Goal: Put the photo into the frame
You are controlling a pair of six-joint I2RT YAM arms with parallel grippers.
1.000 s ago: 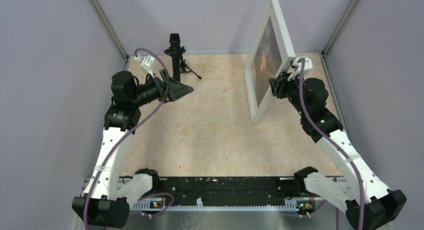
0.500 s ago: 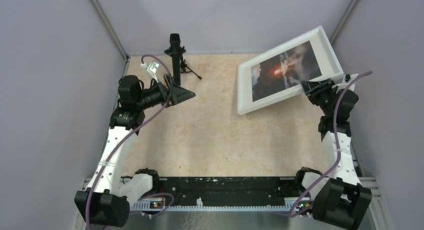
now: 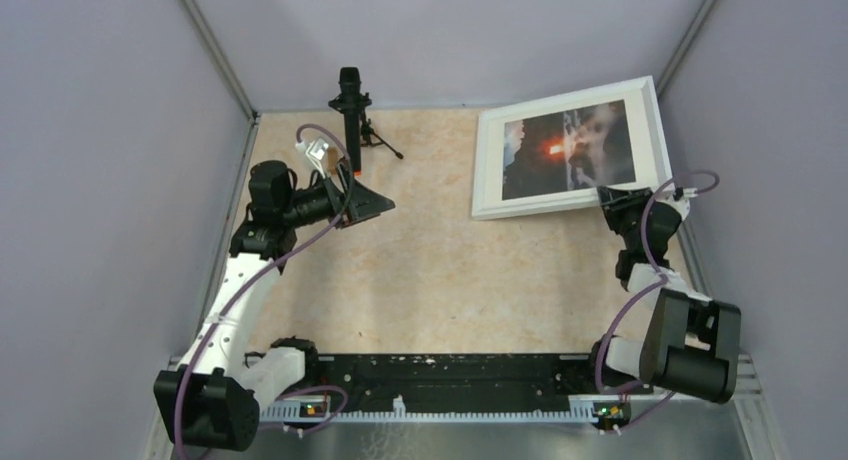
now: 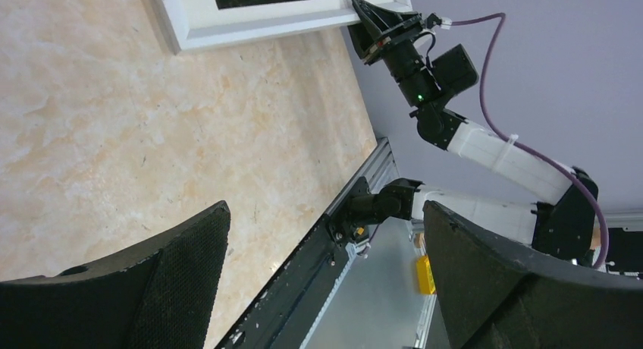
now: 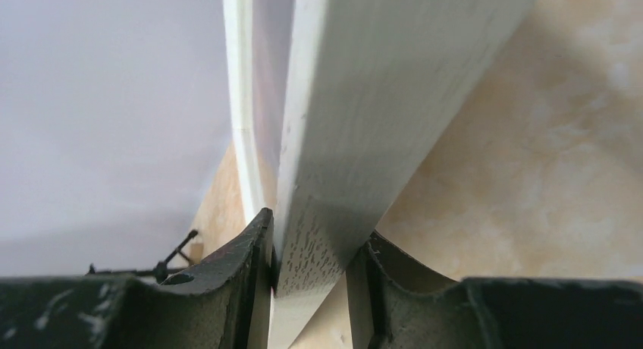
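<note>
The held near corner comes down next in my right gripper until it rests flat, then it is released. The tabletop under the frame's raised end [image 3: 588,219] [image 5: 432,212] lies below the gripper.
The white frame [image 3: 487,170] lies face up at the back right with the photo [image 3: 568,148] inside it, dark with an orange-red glow. My right gripper [image 3: 612,198] is shut on the frame's near right corner. In the right wrist view the white rail [image 5: 356,136] is clamped between the two black fingers [image 5: 243,265] of the gripper [image 5: 311,243]. My left gripper [image 3: 375,202] is open and empty at the back left, far from the frame. In its wrist view, between its jaws [image 4: 326,212], bare table [image 4: 265,19] and the black base rail show.
A black microphone on a small tripod [image 3: 350,105] stands at the back left, just behind my left gripper. Grey walls close in both sides and the back. The black base rail [image 3: 450,375] runs along the near edge.
The frame has swung from standing on edge to face up and come down toward the table. The right arm has folded back to the right. The left gripper has shifted slightly right.
</note>
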